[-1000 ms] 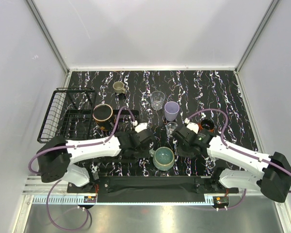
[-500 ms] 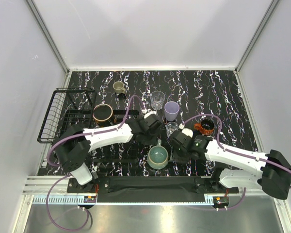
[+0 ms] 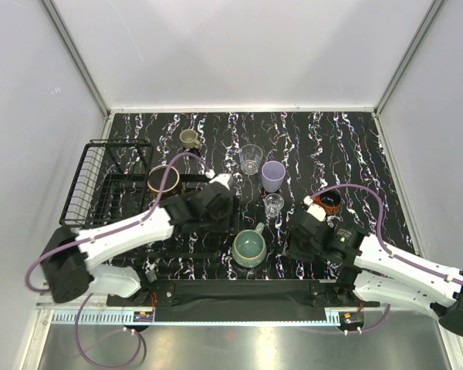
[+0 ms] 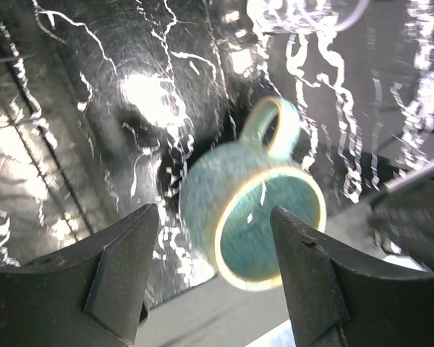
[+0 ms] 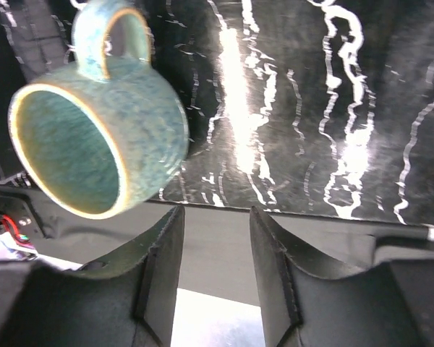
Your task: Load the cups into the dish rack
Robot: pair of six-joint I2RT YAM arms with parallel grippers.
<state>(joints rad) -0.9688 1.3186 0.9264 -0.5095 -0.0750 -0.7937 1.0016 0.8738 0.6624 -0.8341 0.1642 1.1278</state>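
Note:
My left gripper comes down onto the mug's rack-side rim point(image 3: 234, 247) point(image 4: 225, 216) next, one finger inside and one outside, since the teal glazed mug's top is open.
The teal glazed mug point(image 3: 249, 248) stands upright on the marble table near the front edge, its handle toward the back right. My left gripper point(image 3: 222, 219) hovers just left of and behind it, open. In the left wrist view the mug point(image 4: 253, 217) lies beyond the spread fingers point(image 4: 123, 267), untouched. My right gripper point(image 3: 295, 248) is open to the mug's right. In the right wrist view the mug point(image 5: 101, 144) sits at upper left, outside the empty jaws point(image 5: 215, 213). The black wire dish rack point(image 3: 108, 181) stands at the left.
A dark copper-rimmed mug point(image 3: 163, 179) sits by the rack's right side. Farther back are an olive mug point(image 3: 189, 139), a clear glass point(image 3: 251, 158), a lavender cup point(image 3: 273, 176) and a small glass point(image 3: 273, 203). A red cup point(image 3: 328, 202) is behind the right arm.
The left gripper opened and drew back to the left. The teal mug shifted slightly left. The right arm pulled back toward the front right and opened a little.

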